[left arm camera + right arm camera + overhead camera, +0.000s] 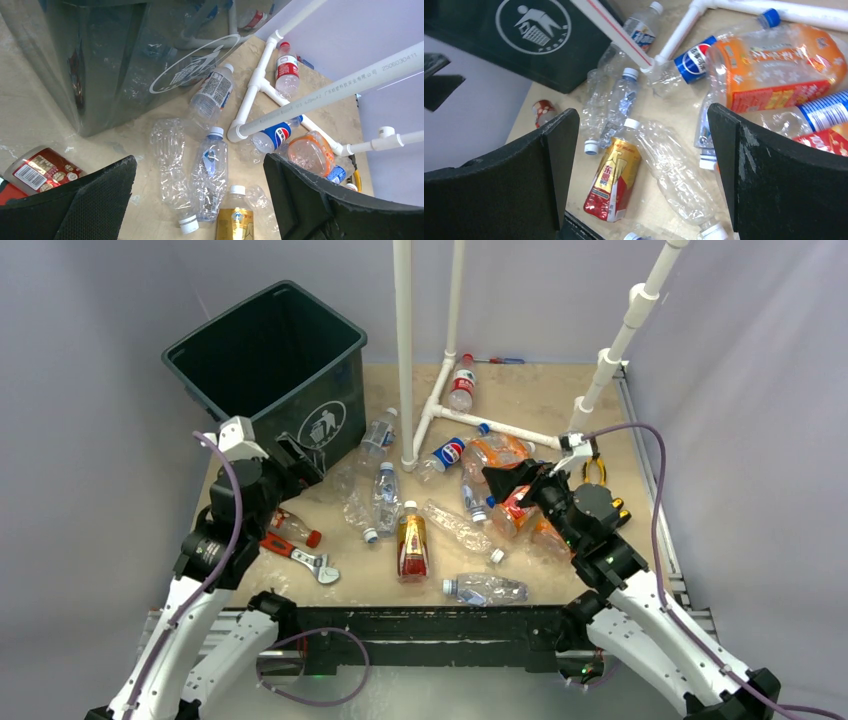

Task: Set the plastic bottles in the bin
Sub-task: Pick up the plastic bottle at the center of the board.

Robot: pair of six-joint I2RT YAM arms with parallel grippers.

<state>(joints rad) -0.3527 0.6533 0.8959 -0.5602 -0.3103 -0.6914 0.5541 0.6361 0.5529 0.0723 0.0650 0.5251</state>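
Observation:
The robot's right gripper needs to tilt its fingers downward next and lower them around the orange-and-red label of a clear bottle (516, 508), since the label lies below and the fingers point past it.
The dark green bin (320, 410) stands at the back left, upright and open. Several plastic bottles lie scattered on the table: a gold-and-red one (411, 545), clear ones (386, 495), orange-labelled ones, a blue-labelled one, and a red-labelled one (461, 383) at the back. My left gripper (300, 465) is open and empty beside the bin, above a clear bottle (210, 175). My right gripper (510, 478) is open and empty over the orange-labelled bottles.
A white pipe frame (404, 350) rises from the table's middle and back right. A red-handled wrench (300, 555) lies by the left arm, next to a red-capped bottle (293, 528). Yellow-handled pliers (595, 470) lie at the right edge.

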